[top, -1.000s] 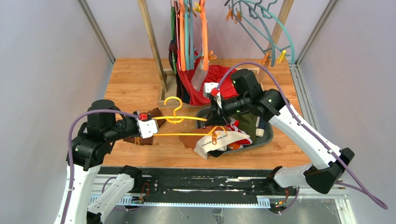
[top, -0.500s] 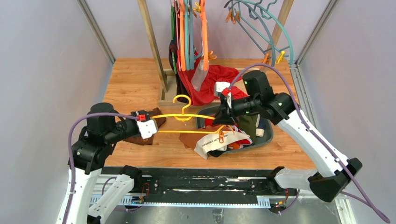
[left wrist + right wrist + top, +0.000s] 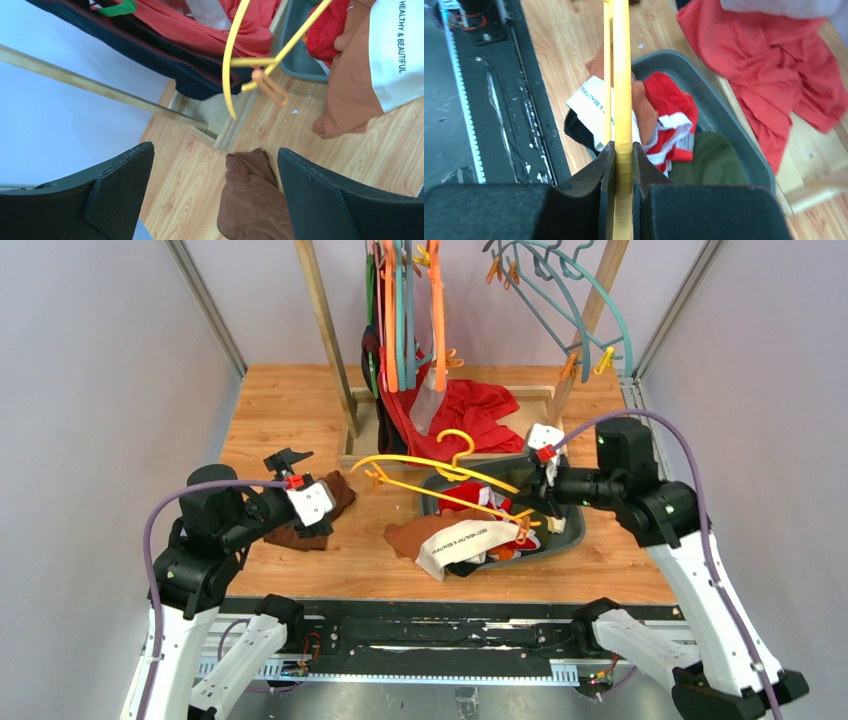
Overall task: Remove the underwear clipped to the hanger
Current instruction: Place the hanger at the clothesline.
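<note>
The gap beside the teal hangers is above and outward, so next I need to lift the bare yellow hanger in my right gripper outward into that gap and let go of the hanger.
My right gripper (image 3: 535, 508) (image 3: 623, 150) is shut on the right end of the yellow hanger (image 3: 420, 475) (image 3: 622, 75), which slants over the grey tray (image 3: 570, 532). An orange clip (image 3: 270, 87) at its free left end holds nothing. The underwear lies below. A brown brief with a white waistband (image 3: 455, 540) (image 3: 350, 75) drapes over the tray's near rim. A red brief with white trim (image 3: 470, 498) (image 3: 671, 120) is in the tray. A black brief (image 3: 576, 130) peeks out beneath. My left gripper (image 3: 308, 492) (image 3: 215, 150) stands wide open and empty, left of the hanger.
A dark brown cloth (image 3: 315, 520) (image 3: 250, 200) lies on the table under my left gripper. A large red cloth (image 3: 470, 410) spreads at the foot of the wooden rack (image 3: 325, 330), which carries orange and teal hangers. A green cloth (image 3: 714, 162) lies in the tray.
My left gripper has opened and let go of the hanger's left end. The right arm has swung right with the hanger, which now slants over the tray.
</note>
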